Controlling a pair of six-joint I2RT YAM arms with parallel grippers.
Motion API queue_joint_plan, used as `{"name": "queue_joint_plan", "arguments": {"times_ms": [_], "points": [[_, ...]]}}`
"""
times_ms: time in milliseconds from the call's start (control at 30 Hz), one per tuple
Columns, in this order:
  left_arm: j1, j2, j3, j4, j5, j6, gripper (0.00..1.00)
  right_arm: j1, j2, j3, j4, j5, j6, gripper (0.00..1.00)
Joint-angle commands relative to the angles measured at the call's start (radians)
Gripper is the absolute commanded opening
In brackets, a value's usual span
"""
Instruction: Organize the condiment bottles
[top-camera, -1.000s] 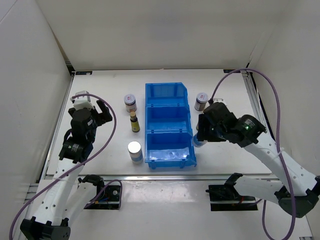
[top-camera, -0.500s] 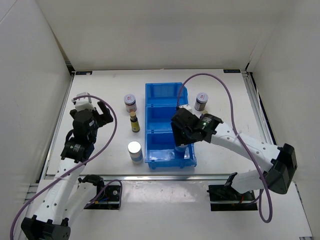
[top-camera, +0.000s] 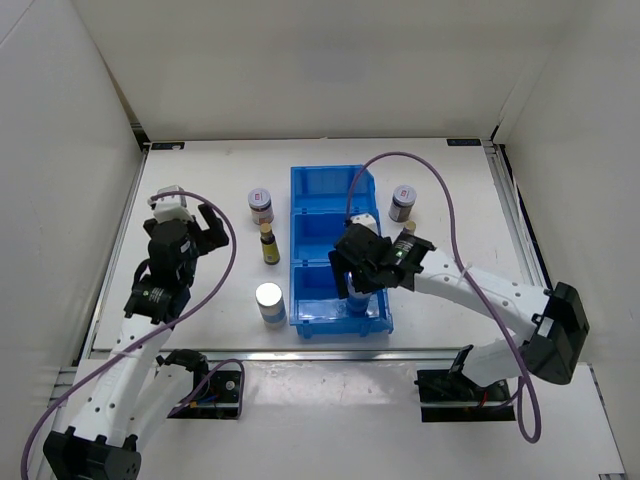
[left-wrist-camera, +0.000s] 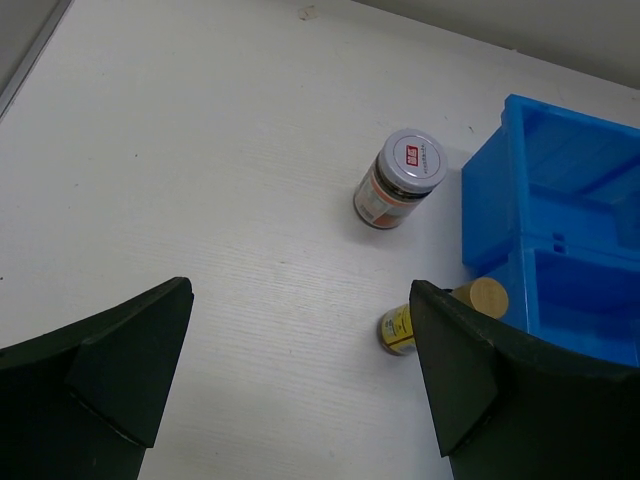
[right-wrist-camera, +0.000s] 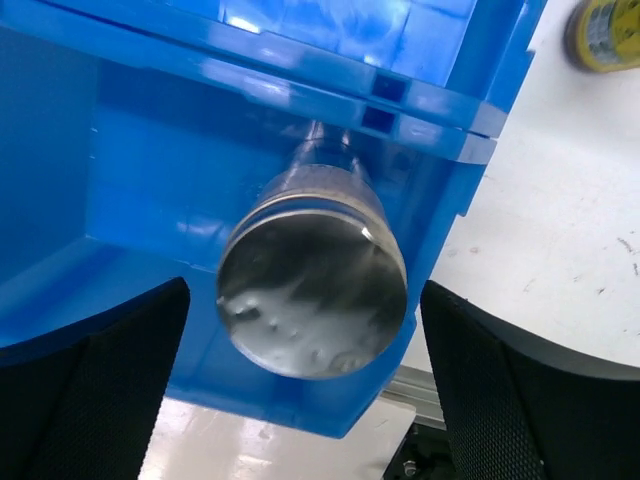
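Back from my left gripper and to its right in the top view, the loose white-blue cylinder stands upright, so I will swing there and descend around the cylinder's lid.
My right gripper (right-wrist-camera: 305, 330) hangs open over the near compartment of the blue bin (top-camera: 340, 180). A white-blue cylinder with a silver top (right-wrist-camera: 312, 285) stands upright in that compartment between the spread fingers, with a gap on each side. In the top view the right gripper (top-camera: 357, 288) hides most of that cylinder. My left gripper (left-wrist-camera: 300, 300) is open above bare table at the left. Left of the bin stand a short jar (top-camera: 261, 204), a slim yellow-labelled bottle (top-camera: 269, 243) and another white-blue cylinder (top-camera: 269, 302). To the bin's right are a second jar (top-camera: 403, 202) and a second slim bottle (top-camera: 408, 229).
The bin's middle compartment (top-camera: 335, 235) and far compartment (top-camera: 333, 188) hold nothing that I can see. White walls close in the table at the back and on both sides. A purple cable (top-camera: 440, 185) loops above the right arm.
The right arm swung from right of the bin to over its near compartment, carrying the white-blue cylinder. Its jaws have now opened off the cylinder. The left arm barely moved.
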Motion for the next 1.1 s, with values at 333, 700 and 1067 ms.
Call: {"name": "queue_joint_plan", "arguments": {"times_ms": [333, 700, 1067], "points": [[-0.038, -0.083, 0.071, -0.052, 0.197, 0.033, 1.0, 0.045, -0.344, 0.223, -0.064, 0.274, -0.016, 1.0], [-0.038, 0.024, 0.154, -0.351, 0.441, -0.161, 1.0, 0.045, -0.533, 0.129, -0.09, 0.244, -0.091, 1.0], [-0.221, 0.124, 0.136, -0.423, 0.363, -0.178, 1.0, 0.045, -0.458, 0.109, -0.116, 0.21, -0.06, 1.0]]}}
